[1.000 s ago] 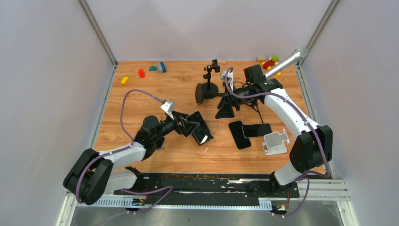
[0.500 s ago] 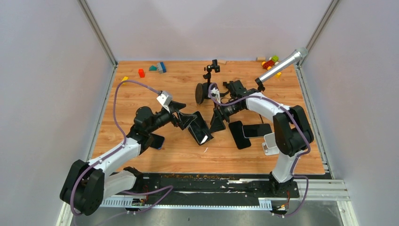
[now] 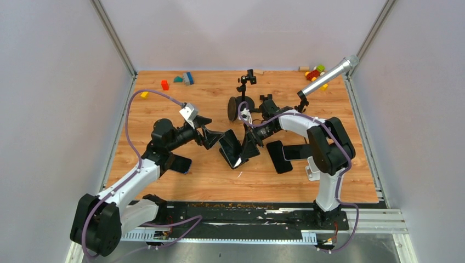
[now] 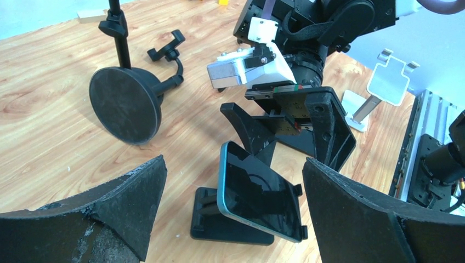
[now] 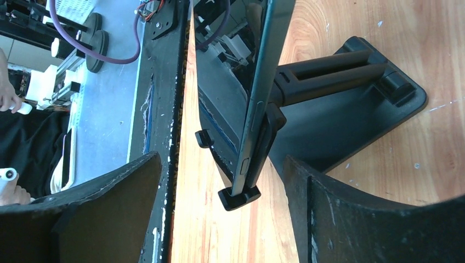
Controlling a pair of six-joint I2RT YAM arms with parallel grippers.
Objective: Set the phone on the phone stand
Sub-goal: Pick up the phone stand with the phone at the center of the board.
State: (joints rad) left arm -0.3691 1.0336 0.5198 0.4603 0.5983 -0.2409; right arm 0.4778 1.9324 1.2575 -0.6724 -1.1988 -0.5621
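My right gripper has the phone's side edge between its open fingers and should move toward the stand, onto that edge of the phone near the stand's rim, and close.
A dark phone with a light blue rim leans tilted on a black phone stand, its lower edge in the stand's lip; it also shows in the top view. My left gripper is open and empty, a little back from the phone on its left. My right gripper is open, its fingers on either side of the phone's lower edge and the stand's lip, not touching. In the top view the right gripper is just right of the stand.
Two more dark phones lie flat right of the stand, next to a white stand. Another phone lies under my left arm. A round-based clamp holder, a silver microphone and toy blocks are at the back.
My left gripper has let go of the phone and drawn back to the left. My right arm swung down from the back to the stand's right side.
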